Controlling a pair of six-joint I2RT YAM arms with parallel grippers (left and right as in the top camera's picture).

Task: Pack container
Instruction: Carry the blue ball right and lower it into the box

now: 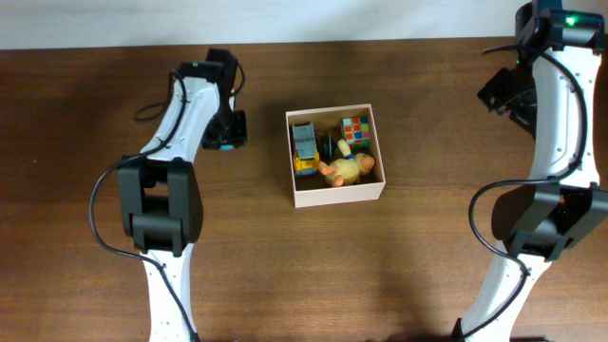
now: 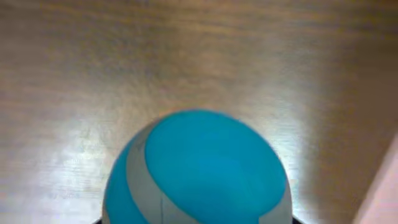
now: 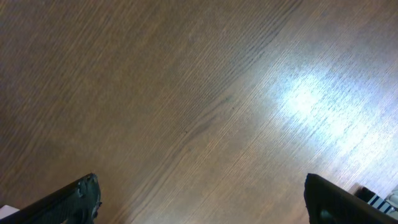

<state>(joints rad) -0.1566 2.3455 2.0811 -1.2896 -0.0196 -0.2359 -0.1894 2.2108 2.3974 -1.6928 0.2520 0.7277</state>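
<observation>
The left gripper lifts the ball and carries it across to the container next, turning over its near corner by the truck. Open container bottom shows by the toy truck.
The container [image 1: 339, 196], a square white box with a tan inside, sits at the table's middle. It holds a toy truck [image 1: 304, 147], a colour cube [image 1: 355, 129] and a yellow plush duck [image 1: 348, 169]. My left gripper [image 1: 226, 133] is left of the container, pointing down, shut on a blue and grey ball [image 2: 199, 168] just above the wood. The ball fills the lower middle of the left wrist view and hides the fingers. My right gripper [image 3: 199, 193] hovers open over bare wood at the far right, holding nothing.
A pale edge, likely the container's wall [image 2: 380, 190], shows at the right of the left wrist view. The dark wooden table [image 1: 427, 266] stretches around the box. The right arm [image 1: 551, 114] stands along the right side.
</observation>
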